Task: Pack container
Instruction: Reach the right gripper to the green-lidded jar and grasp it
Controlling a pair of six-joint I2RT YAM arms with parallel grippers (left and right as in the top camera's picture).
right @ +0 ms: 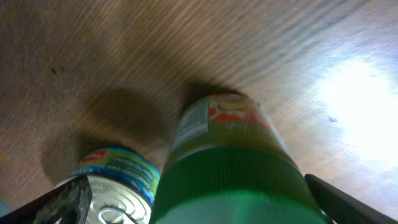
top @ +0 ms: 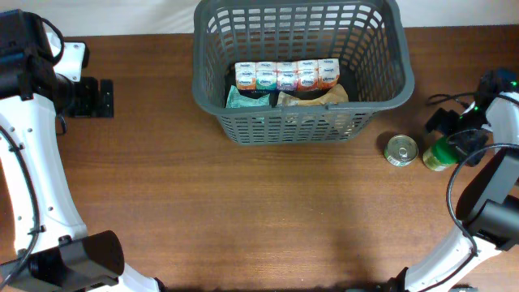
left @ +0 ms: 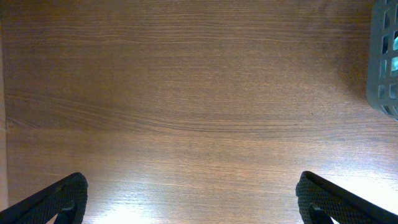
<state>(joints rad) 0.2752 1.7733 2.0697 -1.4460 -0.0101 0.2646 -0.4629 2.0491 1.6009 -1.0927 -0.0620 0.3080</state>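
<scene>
My right gripper lowers its open fingers further around the jar's green lid (top: 444, 151) (right: 235, 183) next and closes on its sides, as the lid sits below, already between them.
The container, a large dark grey lattice basket (top: 296, 122), stands at the back middle of the table; its corner shows in the left wrist view (left: 387, 68). Inside are a row of small cartons (top: 285, 75), a green packet (top: 243, 99) and a tan packet (top: 318, 97). A green-lidded jar (top: 436, 156) and a silver tin can (top: 401, 150) stand to the right of the basket. My right gripper (top: 456, 138) is open, with the jar (right: 230, 155) between its fingers (right: 196, 190) and the can (right: 115, 180) beside the left finger. My left gripper (top: 104, 98) is open and empty at the far left (left: 189, 196).
The wooden table (top: 243, 211) runs in front of the basket. The right arm's cables (top: 462, 101) lie near the jar. Both arms reach in from the front edge.
</scene>
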